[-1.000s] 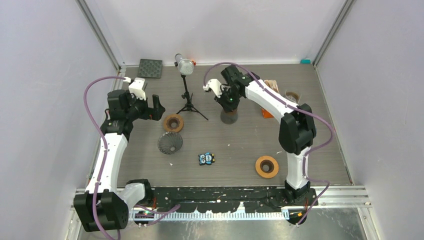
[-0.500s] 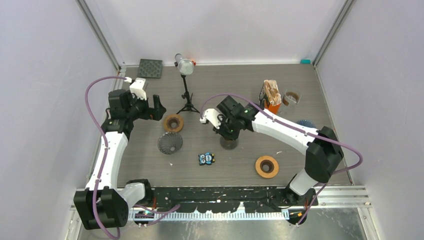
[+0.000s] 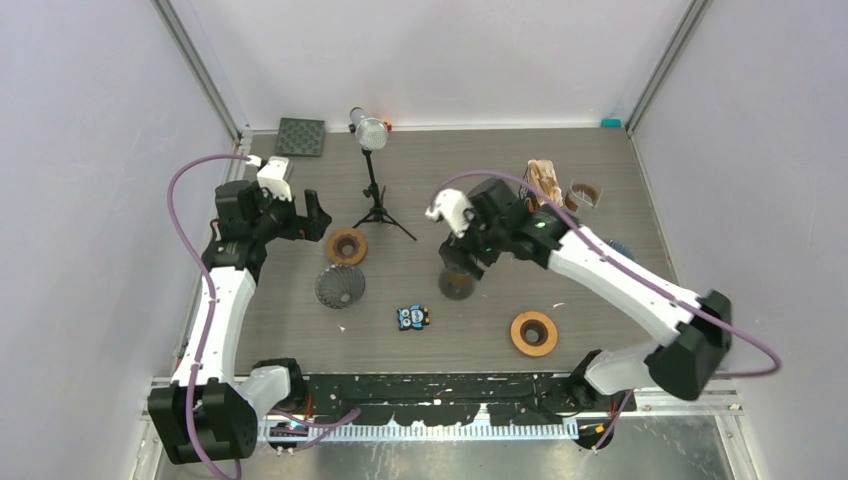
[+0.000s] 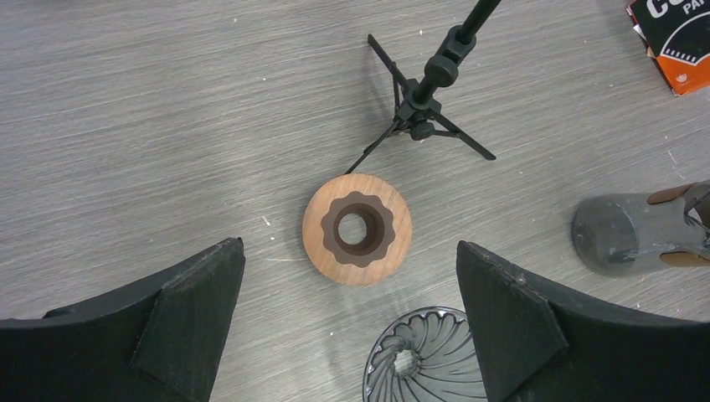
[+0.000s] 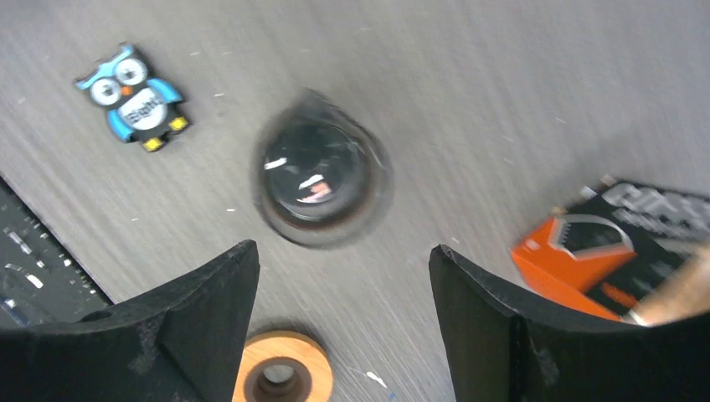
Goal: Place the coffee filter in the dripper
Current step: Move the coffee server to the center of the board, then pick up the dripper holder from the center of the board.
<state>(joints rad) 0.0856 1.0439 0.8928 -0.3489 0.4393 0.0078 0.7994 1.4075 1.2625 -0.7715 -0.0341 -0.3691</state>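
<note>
My right gripper is going to move back next, to the right in the top view, and down with a finger on either side of the second wooden ring's far rim (image 3: 537, 317) (image 5: 321, 382), because that rim is uncovered.
The dripper (image 3: 340, 286) is a dark ribbed glass cone on the table, seen at the bottom of the left wrist view (image 4: 427, 360). Brown coffee filters (image 3: 545, 172) stick out of an orange box (image 5: 599, 247) at the back right. My left gripper (image 3: 313, 215) hangs open, with a wooden ring (image 4: 357, 228) on the table below between its fingers (image 4: 349, 247). My right gripper (image 3: 462, 258) is open just above a dark grey glass cup (image 3: 457, 285) that stands free on the table. In the blurred right wrist view the cup (image 5: 322, 180) lies just beyond the gripper (image 5: 343, 251).
A microphone on a tripod (image 3: 372, 135) stands at the back, its legs (image 4: 423, 126) near the left ring. An owl figure (image 3: 412, 317), a second wooden ring (image 3: 533, 333), a small cup (image 3: 584, 192), a black square mat (image 3: 301, 137) and another ribbed cone (image 3: 620, 248) lie around.
My right arm brought the grey cup from the back middle toward the front, set it down and opened its jaws off it. The left arm has not moved.
</note>
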